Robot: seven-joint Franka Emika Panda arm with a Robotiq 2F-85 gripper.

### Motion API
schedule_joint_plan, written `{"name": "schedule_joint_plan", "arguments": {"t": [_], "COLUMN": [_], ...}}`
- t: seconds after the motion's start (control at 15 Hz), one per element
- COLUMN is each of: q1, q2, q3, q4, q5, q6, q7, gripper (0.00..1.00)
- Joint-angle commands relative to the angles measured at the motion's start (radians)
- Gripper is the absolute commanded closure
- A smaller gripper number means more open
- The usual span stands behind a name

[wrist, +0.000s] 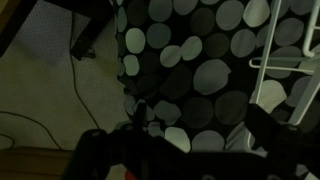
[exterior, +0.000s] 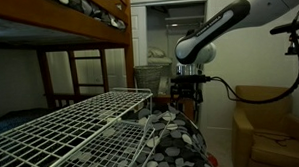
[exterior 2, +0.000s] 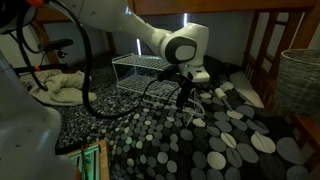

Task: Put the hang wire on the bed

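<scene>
Next, my gripper will shift to the right in the wrist view to bring the hang wire's long bars between its fingers, since the bars lie that way.
The hang wire (wrist: 283, 66) is a thin white wire frame with parallel bars. It lies on the black bed cover with grey and white dots (wrist: 200, 75), at the right edge of the wrist view, and its lower part runs beside my right finger. My gripper (wrist: 199, 113) is open, with only the dotted cover between its dark fingers. In both exterior views the gripper (exterior: 187, 95) (exterior 2: 186, 97) points down, just above the cover (exterior 2: 220, 140).
A large white wire grid rack (exterior: 71, 126) (exterior 2: 140, 70) lies on the bed next to the gripper. A wooden bunk frame (exterior: 88, 31) stands overhead. A wicker basket (exterior 2: 300, 80), a cloth pile (exterior 2: 60, 85), a tan armchair (exterior: 266, 124) and a floor cable (wrist: 75, 70) surround the bed.
</scene>
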Motion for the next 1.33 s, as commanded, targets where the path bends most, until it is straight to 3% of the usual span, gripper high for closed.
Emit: {"name": "schedule_joint_plan", "arguments": {"t": [0.0, 0.53, 1.07, 1.13, 1.27], "q1": [0.020, 0.062, 0.104, 0.106, 0.110], "q2": [0.073, 0.211, 0.313, 0.324, 0.346], "q3": [-0.025, -0.037, -0.041, -0.042, -0.046], "q4": [0.065, 0.211, 0.330, 0.337, 0.353], "q5": [0.018, 0.013, 0.026, 0.032, 0.041], "q6": [0.022, 0.009, 0.012, 0.010, 0.005], "q7": [0.044, 0.148, 0.165, 0.167, 0.165], "gripper": [0.00, 0.00, 0.00, 0.04, 0.29]}}
